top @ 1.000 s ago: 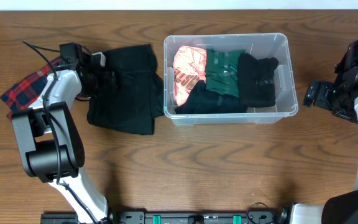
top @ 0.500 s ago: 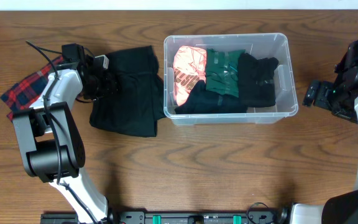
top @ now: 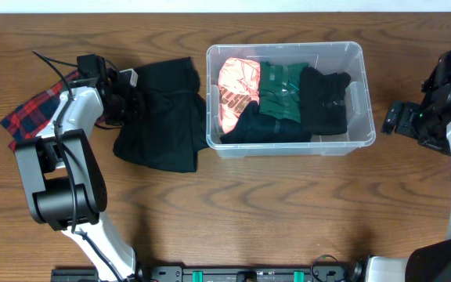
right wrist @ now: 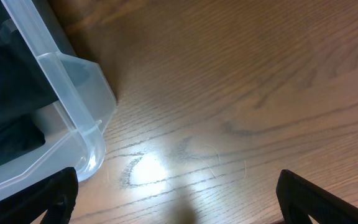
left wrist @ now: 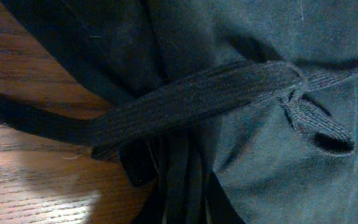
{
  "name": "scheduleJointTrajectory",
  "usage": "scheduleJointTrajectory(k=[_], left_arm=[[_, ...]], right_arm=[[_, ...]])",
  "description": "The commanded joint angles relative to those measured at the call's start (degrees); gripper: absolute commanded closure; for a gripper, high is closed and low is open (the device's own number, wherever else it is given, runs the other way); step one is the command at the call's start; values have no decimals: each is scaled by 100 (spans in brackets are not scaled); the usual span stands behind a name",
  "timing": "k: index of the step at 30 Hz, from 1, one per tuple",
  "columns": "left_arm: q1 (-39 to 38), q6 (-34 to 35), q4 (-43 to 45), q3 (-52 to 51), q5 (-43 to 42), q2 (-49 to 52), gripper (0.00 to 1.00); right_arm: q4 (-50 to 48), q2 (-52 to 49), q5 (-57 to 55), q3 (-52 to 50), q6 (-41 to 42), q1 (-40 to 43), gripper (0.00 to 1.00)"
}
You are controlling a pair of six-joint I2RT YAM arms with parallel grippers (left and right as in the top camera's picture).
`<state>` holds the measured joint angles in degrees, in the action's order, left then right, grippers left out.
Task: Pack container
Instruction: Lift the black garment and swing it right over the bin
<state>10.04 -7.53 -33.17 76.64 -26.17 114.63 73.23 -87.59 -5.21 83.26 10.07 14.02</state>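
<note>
I will next raise my left gripper and then move it right in the overhead view, over the pink and green clothes, to release the garment, since it is outside the container.
The clear plastic container stands at the table's middle, holding pink, green and black clothes. To its left a black garment lies spread on the wood. My left gripper is at that garment's left edge, shut on a bunched fold. In the left wrist view the garment fills most of the frame, with bare wood at the left, a ribbed black band crosses it, and the left gripper pinches cloth at the bottom. My right gripper hovers open just right of the container; its view shows the container's corner and bare wood between the fingers.
A red and blue plaid cloth lies at the far left, partly under my left arm. Cables trail from the left wrist. The table's back edge runs just beyond the container.
My left gripper has shut on the black garment's left edge, and that edge has bunched slightly toward the container. The right arm has not moved.
</note>
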Motion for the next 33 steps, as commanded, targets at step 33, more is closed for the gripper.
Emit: scheduleJointTrajectory(k=[33], left_arm=[[-125, -673, -170, 1003, -697, -3322, 94]], right_arm=[[-2, 57, -76, 57, 61, -15, 1]])
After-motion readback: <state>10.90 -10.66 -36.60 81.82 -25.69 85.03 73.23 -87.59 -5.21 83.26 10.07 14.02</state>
